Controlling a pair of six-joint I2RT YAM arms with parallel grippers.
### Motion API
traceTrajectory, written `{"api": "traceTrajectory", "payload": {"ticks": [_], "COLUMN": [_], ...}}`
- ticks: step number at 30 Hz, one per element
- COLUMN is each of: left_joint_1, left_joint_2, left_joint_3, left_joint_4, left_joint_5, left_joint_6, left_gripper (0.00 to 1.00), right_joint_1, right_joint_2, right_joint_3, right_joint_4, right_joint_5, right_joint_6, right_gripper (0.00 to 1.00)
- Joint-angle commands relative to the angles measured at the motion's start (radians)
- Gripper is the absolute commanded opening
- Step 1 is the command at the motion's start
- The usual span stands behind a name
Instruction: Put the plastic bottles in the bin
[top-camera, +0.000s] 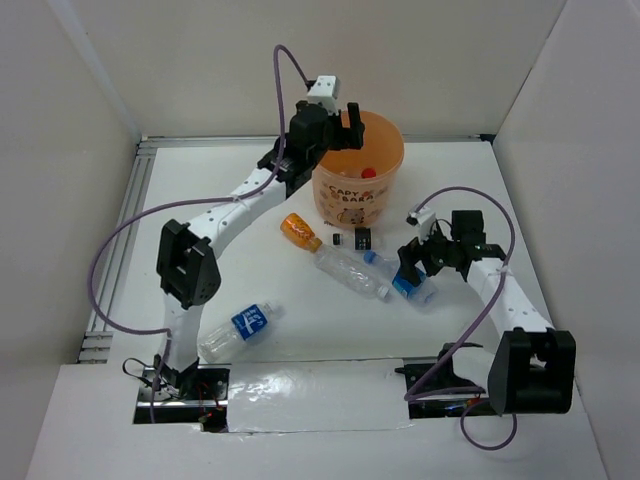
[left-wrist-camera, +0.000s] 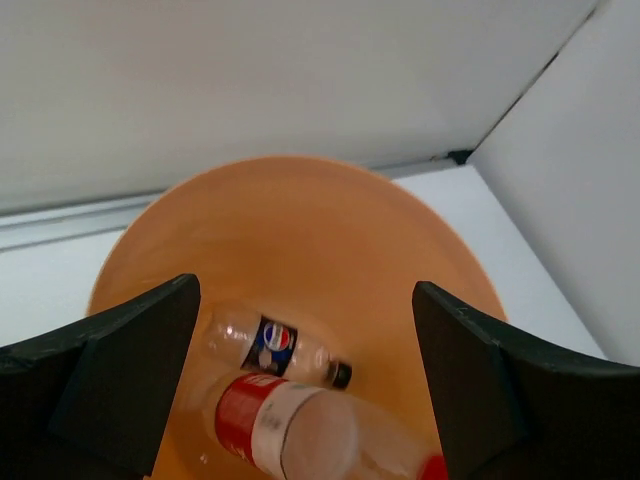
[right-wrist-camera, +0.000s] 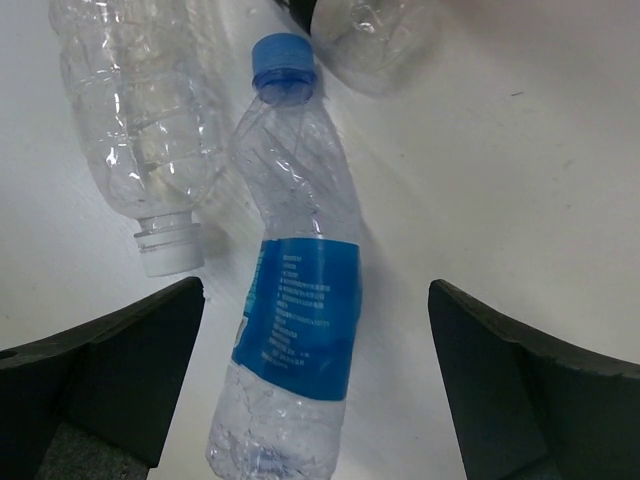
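My right gripper lowers onto the blue label (top-camera: 406, 287) (right-wrist-camera: 300, 315) next and closes across the bottle's middle, since the blue-labelled bottle lies lengthwise between its open fingers.
The orange bin (top-camera: 378, 196) stands at the back centre. My left gripper (top-camera: 337, 122) hangs open and empty over its left rim. In the left wrist view my left gripper (left-wrist-camera: 305, 292) looks down into the bin (left-wrist-camera: 330, 220), where a red-labelled bottle (left-wrist-camera: 285, 425) and a dark-capped bottle (left-wrist-camera: 272, 343) lie. My right gripper (top-camera: 413, 266) is open low over a blue-labelled, blue-capped bottle (right-wrist-camera: 300, 320), which lies between its fingers (right-wrist-camera: 110, 360) on the table. An unlabelled clear bottle (top-camera: 350, 270), an orange bottle (top-camera: 298, 230) and a tiny dark-labelled bottle (top-camera: 362, 238) lie in front of the bin.
Another blue-labelled bottle (top-camera: 240, 328) lies near the left arm's base. The unlabelled clear bottle (right-wrist-camera: 130, 120) lies just left of the right gripper's bottle. White walls close the table in at the back and on both sides.
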Motion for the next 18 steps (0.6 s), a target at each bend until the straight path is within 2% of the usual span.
{"api": "traceTrajectory", "payload": {"ticks": [1,2,4,5,6,8,10,11,14,15,16,18], "left_joint_1": [-0.028,-0.041,-0.041,-0.051,-0.051,-0.064,-0.064,-0.074,-0.087,-0.097,-0.111,-0.122], "left_joint_2": [-0.209,-0.325,-0.45,-0.511,-0.62,-0.722,-0.849,-0.881,-0.949,-0.949,-0.949,-0.903], "left_joint_3": [-0.077,-0.191,-0.33,-0.455,-0.511,-0.675,-0.772,-0.842,-0.898,-0.907,-0.907,-0.907], "left_joint_4": [-0.001,-0.011,-0.039,-0.068,-0.108,-0.245,-0.333,-0.422,-0.549,-0.621,-0.652,-0.703], "left_joint_5": [-0.007,-0.018,0.003,0.016,0.016,0.007,0.029,0.03,0.085,0.097,0.108,0.12], "left_joint_6": [0.093,0.139,0.165,0.175,0.175,0.163,0.147,0.132,0.092,0.083,0.083,0.074], "left_gripper": [1.0,1.0,1.0,1.0,1.0,1.0,1.0,1.0,1.0,1.0,1.0,1.0], "right_joint_1": [0.044,0.079,0.091,0.12,0.134,0.156,0.165,0.165,0.165,0.154,0.139,0.096], "right_joint_2": [0.044,0.076,0.115,0.135,0.181,0.222,0.268,0.281,0.301,0.301,0.287,0.232], "right_joint_3": [-0.001,-0.001,-0.001,-0.001,-0.001,-0.001,-0.001,-0.001,0.01,0.022,0.031,0.071], "right_joint_4": [0.014,0.014,0.014,0.023,0.032,0.042,0.051,0.051,0.036,0.026,-0.007,-0.05], "right_joint_5": [0.027,0.037,0.047,0.056,0.087,0.112,0.132,0.132,0.132,0.123,0.123,0.098], "right_joint_6": [-0.033,-0.043,-0.054,-0.054,-0.054,-0.054,-0.054,-0.065,-0.077,-0.086,-0.087,-0.128], "right_gripper": [1.0,1.0,1.0,0.98,0.93,0.86,0.78,0.68,0.46,0.3,0.23,0.18]}}
